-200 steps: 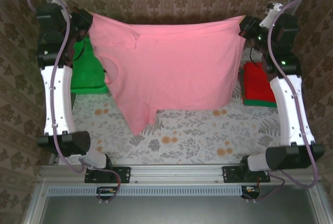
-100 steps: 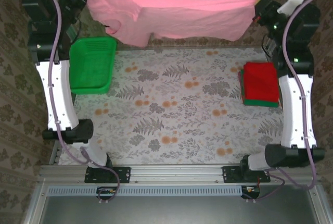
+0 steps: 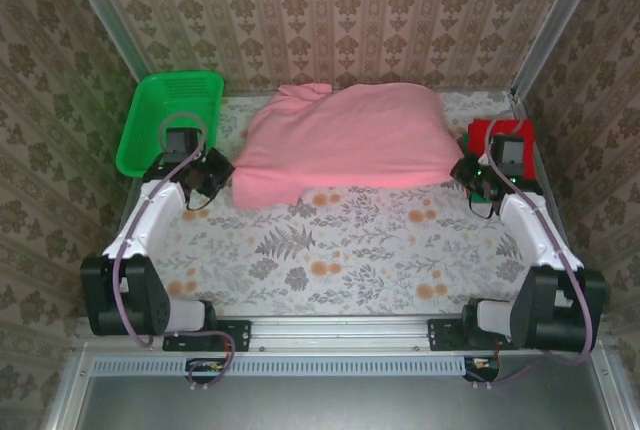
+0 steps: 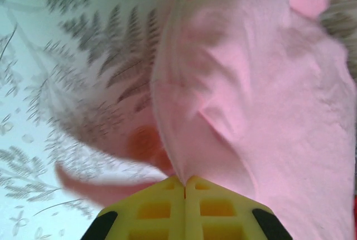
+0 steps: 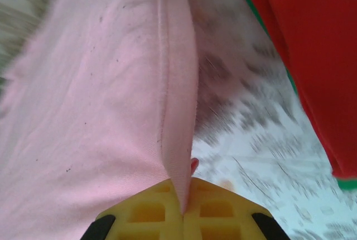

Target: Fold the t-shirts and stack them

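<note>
Next, my right gripper will draw back and down to release the pinched fold of pink shirt [image 5: 111,95], since empty flower-patterned tablecloth lies below and back from the gripper.
The pink t-shirt [image 3: 345,140] lies spread across the far half of the table, billowed in the middle. My left gripper [image 3: 222,172] is low at its near left corner, shut on the pink cloth [image 4: 234,84], which runs straight into the closed yellow jaws. My right gripper [image 3: 463,172] is low at the near right corner, likewise shut on a pinched fold of the pink shirt [image 5: 111,95]. A folded red t-shirt [image 3: 492,135] with a green one under it lies just behind the right gripper; its red top [image 5: 312,56] and the green edge [image 5: 347,184] appear in the right wrist view.
A green mesh basket [image 3: 168,120] stands at the far left corner, right behind my left arm. The flower-patterned tablecloth [image 3: 340,260] covers the whole table. Patterned walls close in the back and both sides.
Both grippers swung down from high at the back to table level, carrying the pink shirt. It hung stretched between them before and now lies on the table.
</note>
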Tool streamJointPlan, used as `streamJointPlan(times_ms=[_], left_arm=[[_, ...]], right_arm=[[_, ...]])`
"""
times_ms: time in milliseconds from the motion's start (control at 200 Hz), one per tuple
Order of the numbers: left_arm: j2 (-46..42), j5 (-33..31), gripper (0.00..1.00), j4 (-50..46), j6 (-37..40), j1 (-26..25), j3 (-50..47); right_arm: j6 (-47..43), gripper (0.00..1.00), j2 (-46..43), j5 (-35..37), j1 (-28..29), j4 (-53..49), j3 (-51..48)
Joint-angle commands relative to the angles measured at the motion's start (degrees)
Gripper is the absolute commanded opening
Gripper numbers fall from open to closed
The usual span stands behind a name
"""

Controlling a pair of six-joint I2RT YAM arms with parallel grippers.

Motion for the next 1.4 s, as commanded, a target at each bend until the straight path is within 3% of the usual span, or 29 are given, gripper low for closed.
streamJointPlan(times_ms=[0, 170, 485, 840, 1395], left_arm=[[3.86, 1.5, 0.0, 2.75, 1.06, -0.24, -0.69], [9.48, 1.85, 0.0, 0.69, 3.78, -1.03, -2.55], [12.01, 1.23, 0.0, -7.04, 7.51, -0.9, -2.21], [6.21, 1.24, 0.0, -16.99, 11.22, 1.42, -2.37], [0.16, 1.77, 0.0, -22.43, 12.41, 1.61, -6.87]], right_arm=[[1.46, 0.0, 5.04, 1.3, -0.39, 1.01, -3.44], [3.72, 0.0, 12.3, 2.16, -0.35, -2.53, -5.17], [2.23, 0.0, 10.46, 5.03, -0.46, -10.37, -4.95], [4.26, 0.0, -0.42, 9.57, -0.82, -20.5, -7.91], [5.88, 0.0, -4.33, 9.47, -1.88, -27.66, -12.72]])
